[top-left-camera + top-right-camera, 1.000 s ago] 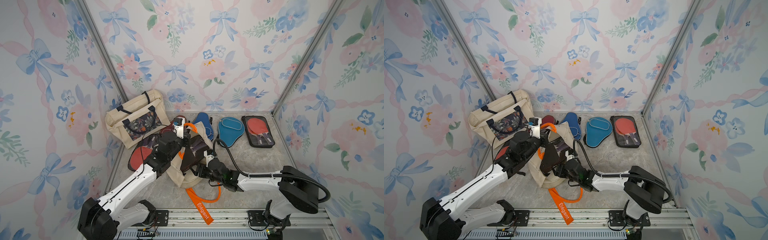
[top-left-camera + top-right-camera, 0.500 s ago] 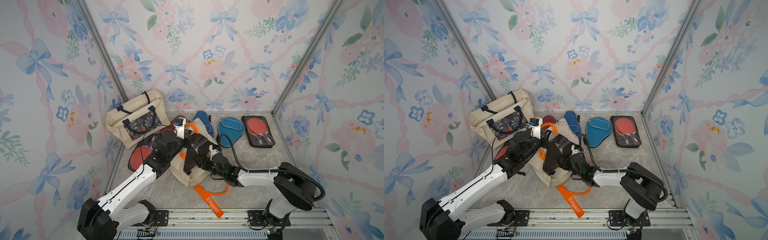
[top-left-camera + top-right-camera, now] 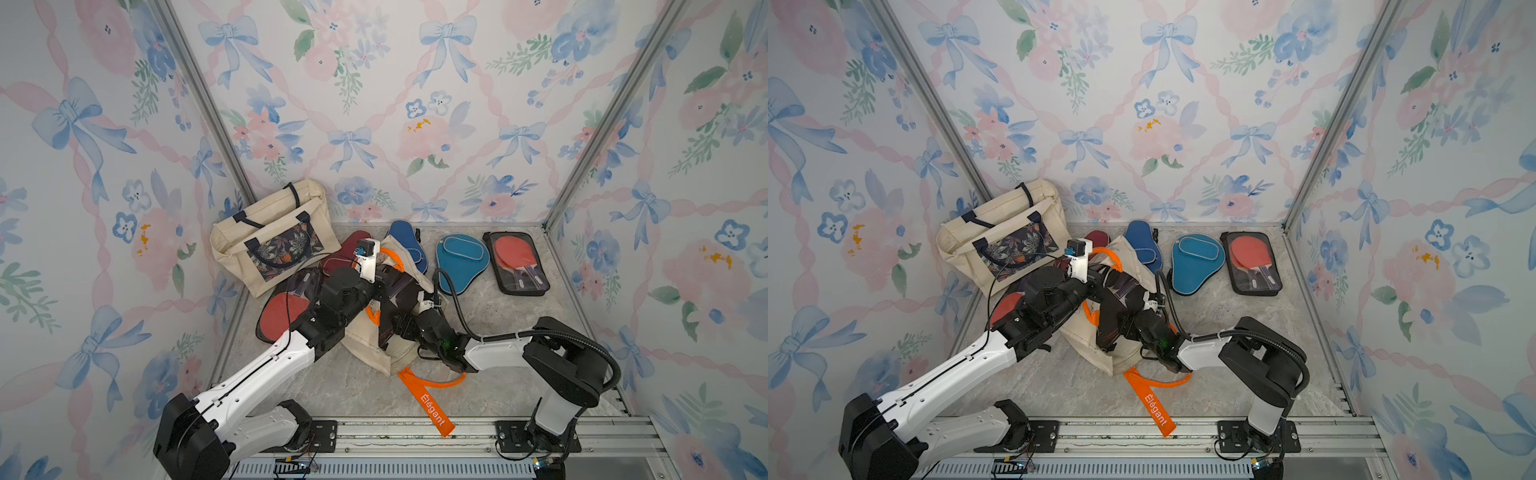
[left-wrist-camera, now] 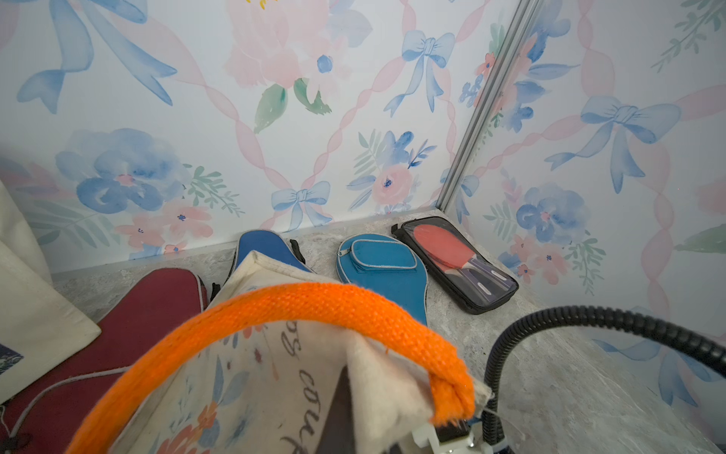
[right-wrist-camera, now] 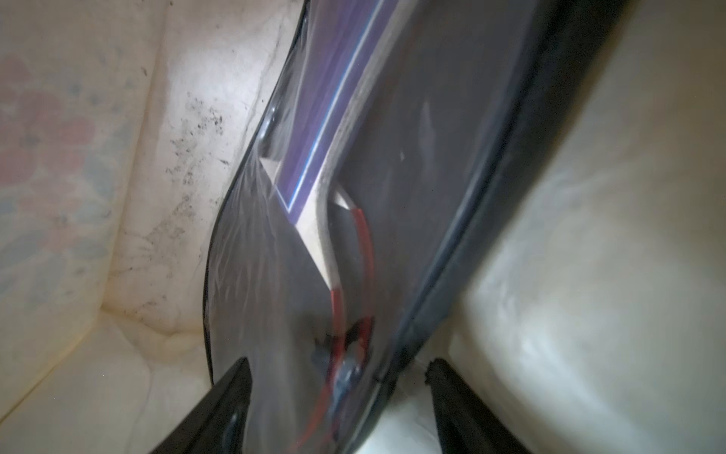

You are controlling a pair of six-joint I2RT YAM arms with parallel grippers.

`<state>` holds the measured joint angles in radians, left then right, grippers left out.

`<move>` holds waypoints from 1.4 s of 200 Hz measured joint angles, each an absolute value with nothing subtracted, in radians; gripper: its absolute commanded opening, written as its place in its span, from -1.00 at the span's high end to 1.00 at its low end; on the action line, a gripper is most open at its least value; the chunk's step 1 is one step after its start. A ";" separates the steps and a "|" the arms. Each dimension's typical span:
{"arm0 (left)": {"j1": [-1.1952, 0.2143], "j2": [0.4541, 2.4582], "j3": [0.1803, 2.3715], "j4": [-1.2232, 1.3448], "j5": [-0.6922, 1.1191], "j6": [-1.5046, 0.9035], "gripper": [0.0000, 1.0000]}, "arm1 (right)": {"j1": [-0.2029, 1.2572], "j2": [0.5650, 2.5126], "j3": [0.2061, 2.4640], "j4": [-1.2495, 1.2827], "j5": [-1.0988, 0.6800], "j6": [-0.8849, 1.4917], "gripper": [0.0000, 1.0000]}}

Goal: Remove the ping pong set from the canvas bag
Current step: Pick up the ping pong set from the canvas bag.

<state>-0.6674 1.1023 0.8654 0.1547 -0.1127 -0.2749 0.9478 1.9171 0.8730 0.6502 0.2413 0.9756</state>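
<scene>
I should push my right gripper deeper into the bag, toward my left gripper, and close it, because the black see-through pouch's edge (image 3: pixel 398 309) is between the open fingers.
The cream canvas bag (image 3: pixel 365 345) with orange handles (image 4: pixel 314 310) sits mid-floor, its mouth lifted. My left gripper (image 3: pixel 379 286) is shut on the bag's rim beside the handle. My right gripper (image 5: pixel 338 369) is inside the bag and open. A black see-through pouch (image 5: pixel 393 196) with a red-edged paddle stands between its fingers (image 5: pixel 235 377). This pouch (image 3: pixel 399 291) pokes from the bag's mouth. Outside the bag lie a maroon case (image 3: pixel 345 253), a blue case (image 3: pixel 405 241), a teal case (image 3: pixel 459 266) and a mesh pouch (image 3: pixel 517 262) with red paddles.
A second cream tote (image 3: pixel 270 237) with a floral pocket leans in the back left corner. A pouch with a red paddle (image 3: pixel 282 311) lies under my left arm. An orange strap (image 3: pixel 428 403) trails toward the front rail. Walls close in on three sides.
My right gripper has pushed deeper into the bag's mouth. The bag and its orange strap have shifted a little to the right. My left gripper keeps its hold.
</scene>
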 measured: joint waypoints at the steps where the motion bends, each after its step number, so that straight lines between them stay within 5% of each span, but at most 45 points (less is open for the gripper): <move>1: -0.668 1.102 0.865 0.155 -0.113 -0.275 1.00 | 0.948 1.918 0.873 0.652 0.241 0.976 -0.40; 104: -0.682 1.101 0.865 0.155 -0.126 -0.275 1.00 | 0.946 2.074 0.921 0.971 0.168 0.953 -0.40; 223: -0.705 1.100 0.865 0.146 -0.151 -0.274 1.00 | 0.946 2.207 1.093 0.907 0.141 1.013 -0.38; 280: -0.705 1.089 0.865 0.135 -0.172 -0.269 1.00 | 0.946 2.213 1.108 0.905 0.135 0.983 0.39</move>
<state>-0.7048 1.0889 0.8646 0.1349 -0.1719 -0.2691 0.9459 2.2127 1.1080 0.9051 0.1349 0.9833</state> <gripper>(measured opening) 0.049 0.359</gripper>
